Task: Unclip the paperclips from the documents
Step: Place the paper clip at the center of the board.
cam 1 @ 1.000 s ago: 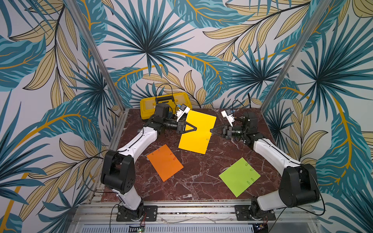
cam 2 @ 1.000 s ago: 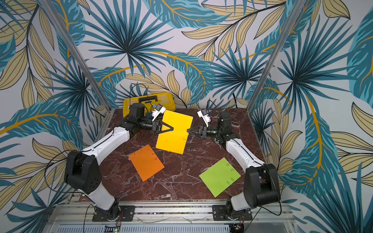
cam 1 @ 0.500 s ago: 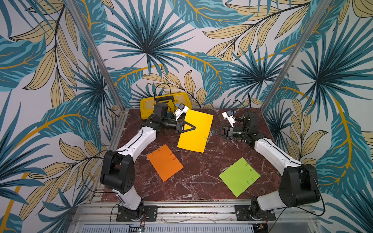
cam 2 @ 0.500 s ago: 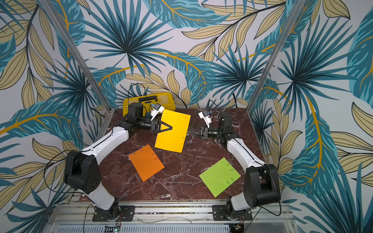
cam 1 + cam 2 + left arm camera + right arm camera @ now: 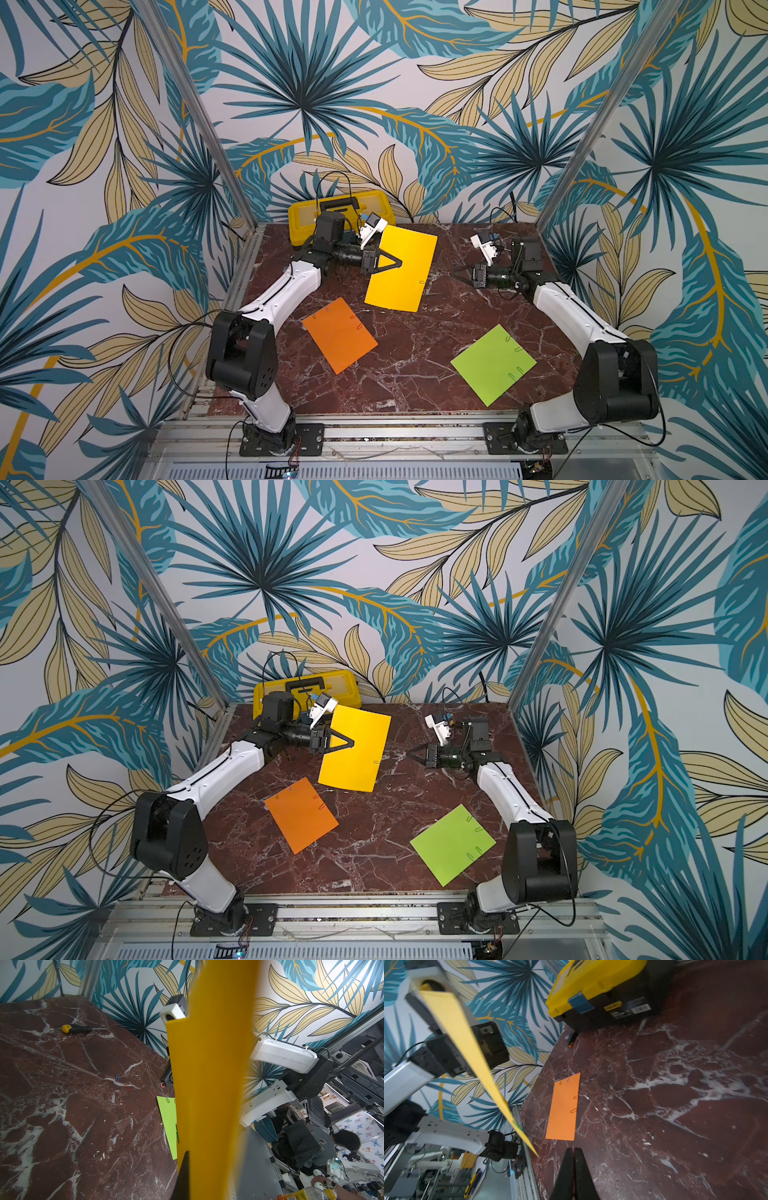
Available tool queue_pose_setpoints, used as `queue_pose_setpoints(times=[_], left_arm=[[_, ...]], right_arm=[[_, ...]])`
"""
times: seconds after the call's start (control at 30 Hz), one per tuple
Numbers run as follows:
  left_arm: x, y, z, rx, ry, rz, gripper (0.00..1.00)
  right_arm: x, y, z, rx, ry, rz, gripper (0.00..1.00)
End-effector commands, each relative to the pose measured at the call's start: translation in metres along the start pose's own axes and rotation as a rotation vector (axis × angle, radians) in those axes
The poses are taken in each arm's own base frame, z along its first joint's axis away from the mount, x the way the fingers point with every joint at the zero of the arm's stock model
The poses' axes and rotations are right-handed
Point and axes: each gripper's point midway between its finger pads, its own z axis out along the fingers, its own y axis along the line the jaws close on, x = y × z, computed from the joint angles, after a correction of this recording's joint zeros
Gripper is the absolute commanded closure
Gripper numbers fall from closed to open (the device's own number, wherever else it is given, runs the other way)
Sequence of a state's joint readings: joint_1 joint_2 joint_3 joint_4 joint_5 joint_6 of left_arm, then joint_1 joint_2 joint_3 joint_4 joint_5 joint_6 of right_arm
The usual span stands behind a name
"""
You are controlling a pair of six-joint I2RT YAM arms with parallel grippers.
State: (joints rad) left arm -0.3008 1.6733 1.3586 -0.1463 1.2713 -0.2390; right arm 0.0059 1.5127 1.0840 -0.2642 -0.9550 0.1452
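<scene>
I will turn my right gripper downward, away from the yellow document (image 5: 401,272), and lower it to release the red clip beside the loose paperclips, which lie below it.
My left gripper (image 5: 398,263) is shut on the yellow document (image 5: 401,272) and holds it up off the table, tilted; in the left wrist view the sheet (image 5: 209,1084) hides one finger. One paperclip (image 5: 423,282) sits on its right edge. My right gripper (image 5: 454,272) hangs a short way right of that edge, shut on a thin red paperclip that shows between its tips (image 5: 573,1150). The orange document (image 5: 340,334) and the lime green document (image 5: 493,365) lie flat with clips on their edges. Two red clips (image 5: 575,1098) sit on the orange sheet (image 5: 563,1109).
A yellow-and-black toolbox (image 5: 303,220) stands at the back left behind my left arm. A blue paperclip (image 5: 117,1077) and a red one (image 5: 127,1087) lie loose on the marble table (image 5: 415,374). A yellow-handled screwdriver (image 5: 75,1029) lies near the back right corner.
My right gripper, which touched the yellow sheet's right edge, has drawn back from it to the right. The yellow sheet has swung slightly to the left in my left gripper.
</scene>
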Motion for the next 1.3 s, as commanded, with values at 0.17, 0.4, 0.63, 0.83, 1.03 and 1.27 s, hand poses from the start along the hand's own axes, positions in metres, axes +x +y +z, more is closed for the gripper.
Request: queue_pose_setpoints(times=[0.17, 0.4, 0.63, 0.83, 1.03, 1.27], left_arm=[[-0.002, -0.011, -0.006, -0.007, -0.015, 0.047, 1.0], [0.001, -0.013, -0.007, -0.013, -0.015, 0.046, 1.0], [0.002, -0.013, -0.008, -0.016, -0.016, 0.046, 1.0], [0.002, -0.012, -0.007, -0.018, -0.016, 0.045, 1.0], [0.002, -0.012, -0.008, -0.018, -0.017, 0.045, 1.0], [0.001, -0.012, -0.007, -0.019, -0.017, 0.043, 1.0]], right_arm=[[0.037, -0.105, -0.01, 0.372, 0.072, 0.247, 0.94], [0.062, -0.155, -0.009, 0.517, 0.127, 0.361, 0.95], [0.072, -0.182, -0.009, 0.604, 0.168, 0.419, 0.95], [0.076, -0.194, -0.014, 0.667, 0.186, 0.436, 0.92], [0.083, -0.204, -0.016, 0.703, 0.22, 0.458, 0.91], [0.088, -0.208, -0.019, 0.733, 0.238, 0.461, 0.86]])
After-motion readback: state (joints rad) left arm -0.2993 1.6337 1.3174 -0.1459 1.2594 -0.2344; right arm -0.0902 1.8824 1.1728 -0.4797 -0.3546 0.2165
